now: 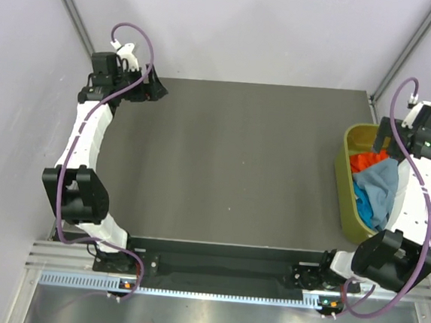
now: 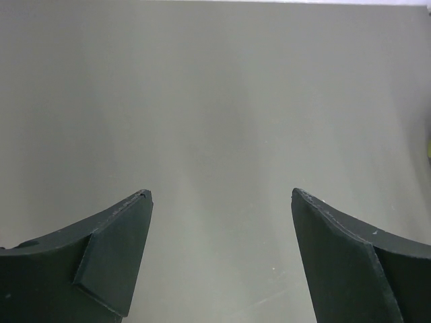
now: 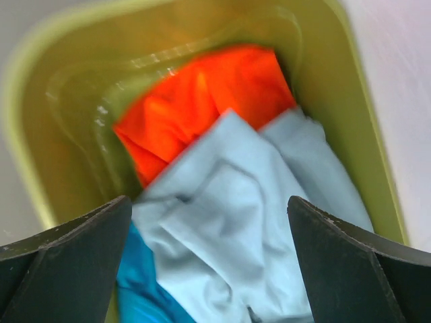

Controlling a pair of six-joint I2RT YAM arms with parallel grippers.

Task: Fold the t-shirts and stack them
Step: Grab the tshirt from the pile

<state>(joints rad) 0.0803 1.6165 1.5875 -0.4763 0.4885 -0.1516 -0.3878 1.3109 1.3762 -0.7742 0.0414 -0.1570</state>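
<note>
I will next move my right gripper down into the bin (image 1: 342, 189) onto the raised fold of the grey-blue tee (image 1: 380, 183). The tee lies on top, and its raised fold is still below my open fingers.
The t-shirts lie crumpled in an olive-green bin (image 1: 342, 189) at the table's right edge. A grey-blue tee (image 1: 380, 183) is on top, an orange tee (image 1: 368, 160) at the far end, a turquoise tee (image 1: 363, 205) at the near side. No magenta tee shows. My right gripper (image 1: 389, 139) is open above the bin. In the right wrist view it (image 3: 209, 200) hovers over the grey-blue tee (image 3: 242, 222), with the orange tee (image 3: 202, 101) beyond and the turquoise tee (image 3: 145, 289) at lower left. My left gripper (image 1: 155, 88) is open and empty at the table's far left corner, over bare table (image 2: 221, 195).
The dark table top (image 1: 238, 163) spans the middle. The bin's wall (image 3: 60, 134) surrounds the cloth. Pale walls stand close at the left, right and back. A metal rail (image 1: 221, 271) holds both arm bases at the near edge.
</note>
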